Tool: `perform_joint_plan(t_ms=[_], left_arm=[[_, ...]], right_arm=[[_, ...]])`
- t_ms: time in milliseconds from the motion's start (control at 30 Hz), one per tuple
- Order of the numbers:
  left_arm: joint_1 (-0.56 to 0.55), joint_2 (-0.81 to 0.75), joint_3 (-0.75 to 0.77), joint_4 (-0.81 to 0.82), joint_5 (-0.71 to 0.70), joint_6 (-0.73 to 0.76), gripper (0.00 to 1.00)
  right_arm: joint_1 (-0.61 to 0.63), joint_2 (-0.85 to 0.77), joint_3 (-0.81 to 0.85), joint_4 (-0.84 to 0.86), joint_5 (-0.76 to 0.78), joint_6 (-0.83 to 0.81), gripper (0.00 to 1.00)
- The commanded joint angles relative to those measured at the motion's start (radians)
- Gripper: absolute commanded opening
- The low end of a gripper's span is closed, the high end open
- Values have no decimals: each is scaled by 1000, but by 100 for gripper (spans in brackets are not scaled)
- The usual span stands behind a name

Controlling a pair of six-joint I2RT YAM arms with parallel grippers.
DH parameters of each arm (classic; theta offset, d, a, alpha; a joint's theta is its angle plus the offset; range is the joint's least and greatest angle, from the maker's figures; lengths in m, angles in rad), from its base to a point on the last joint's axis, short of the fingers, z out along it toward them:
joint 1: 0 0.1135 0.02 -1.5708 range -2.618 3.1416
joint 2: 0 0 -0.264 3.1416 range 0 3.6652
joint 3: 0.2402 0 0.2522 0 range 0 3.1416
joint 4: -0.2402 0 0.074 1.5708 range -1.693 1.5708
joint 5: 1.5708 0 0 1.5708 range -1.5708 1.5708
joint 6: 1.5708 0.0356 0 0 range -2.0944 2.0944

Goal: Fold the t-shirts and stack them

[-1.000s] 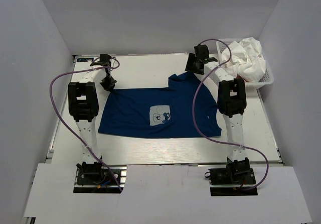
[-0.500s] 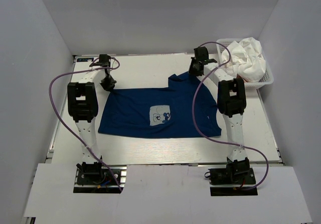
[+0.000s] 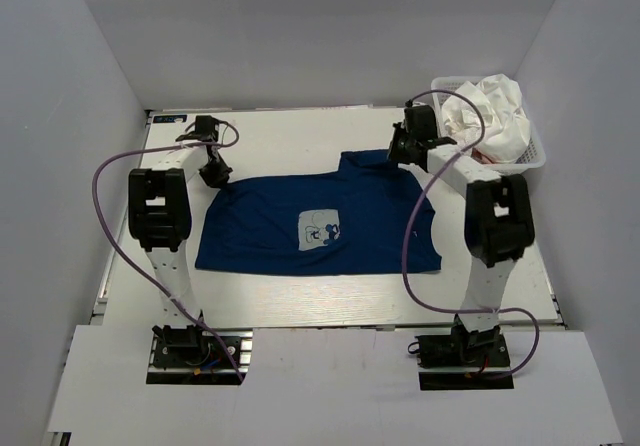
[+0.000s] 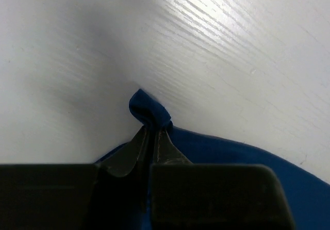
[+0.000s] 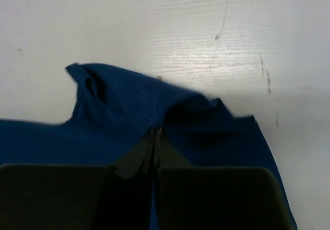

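My left gripper draws back toward the t-shirt's near edge next, before it lays the t-shirt's pinched far corner over the navy t-shirt [image 3: 320,226].
The navy blue t-shirt [image 3: 320,226] lies spread on the white table, its pale square chest print facing up. My left gripper [image 3: 215,174] is shut on the shirt's far left corner; in the left wrist view a small knob of navy cloth [image 4: 149,108] sticks out past the closed gripper tips [image 4: 153,130]. My right gripper [image 3: 403,152] is down on the shirt's far right edge. In the right wrist view that gripper [image 5: 155,133] is pinched shut on a raised fold of navy cloth [image 5: 129,98]. A crumpled white t-shirt [image 3: 495,114] fills the basket.
The white mesh basket [image 3: 532,156] stands at the table's far right corner, just right of my right arm. Purple cables loop off both arms. Grey walls close in the table on the left, right and back.
The right gripper came down from above the table's far side onto the shirt's far right edge and shut on the cloth; its elbow swung right. The left gripper held still.
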Motion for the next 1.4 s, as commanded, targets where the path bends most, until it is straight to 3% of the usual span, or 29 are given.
perform_joint_plan(t_ms=[0, 233, 533, 767, 1000, 1100, 1167, 1233, 1300, 1333, 1367], left_arm=[[-6, -83, -15, 24, 17, 10, 0], [-16, -199, -128, 40, -1, 10, 0], [-48, -498, -380, 83, -74, -56, 0], [-77, -622, -477, 74, -205, -120, 0], [-86, -670, -527, -2, -296, -214, 0], [-86, -711, -564, -2, -296, -226, 6], [-86, -727, -598, 10, -276, -226, 14], [-86, -739, -628, -10, -255, -241, 33], [-86, -748, -629, -83, -255, -313, 45], [-86, -748, -641, -176, -285, -347, 56], [-86, -759, -641, -232, -299, -382, 80]], right_arm=[[7, -167, -122, 128, -14, -22, 0], [6, -423, -339, 91, -30, -17, 0], [6, -747, -559, -51, 7, 37, 0], [6, -951, -622, -201, 44, 53, 0], [1, -1049, -642, -306, 47, 75, 0], [4, -1069, -661, -347, 41, 92, 0], [1, -1081, -688, -350, 21, 109, 0], [0, -1089, -737, -356, -17, 118, 0], [1, -1091, -777, -385, -33, 133, 2], [3, -1094, -808, -393, -89, 139, 10], [1, -1094, -820, -402, -98, 152, 24]])
